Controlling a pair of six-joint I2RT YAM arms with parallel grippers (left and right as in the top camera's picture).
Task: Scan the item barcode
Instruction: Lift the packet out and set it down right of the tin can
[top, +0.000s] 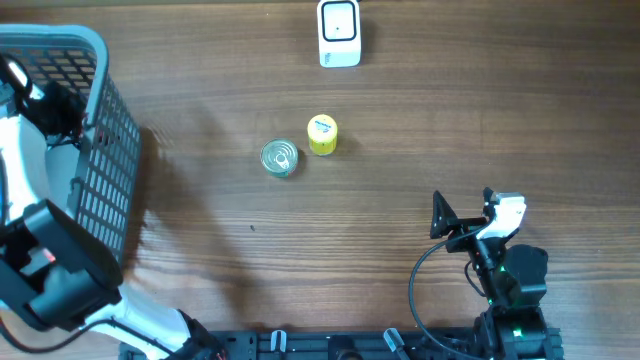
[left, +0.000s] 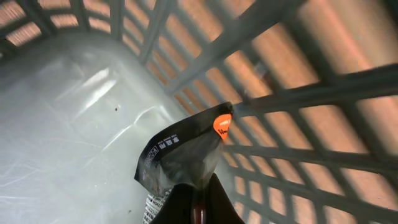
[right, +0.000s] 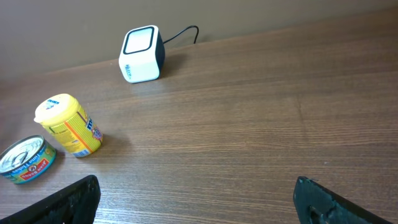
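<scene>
The left gripper next needs to lift over the basket's side, lower onto the bare tabletop near the canister, to the right in the overhead view, and release the packet there.
In the left wrist view my left gripper (left: 199, 208) is inside the grey basket (left: 56, 112), shut on the edge of a dark, glossy packet (left: 180, 152) with white print and an orange mark at its top corner. A barcode shows on the packet. From overhead, the left arm reaches into the basket (top: 100, 60) at the far left, and the packet is hidden there. The white scanner (top: 339, 33) stands at the back middle of the table, also seen as the scanner (right: 141, 54) in the right wrist view. My right gripper (top: 465, 208) rests open at the front right, empty.
A yellow canister (top: 322, 135) and a flat tin can (top: 279, 157) stand side by side mid-table, between basket and scanner. The right wrist view shows the canister (right: 68, 124) and tin (right: 25, 160) at its left. The basket's lattice wall (left: 298, 93) rises close around the left gripper.
</scene>
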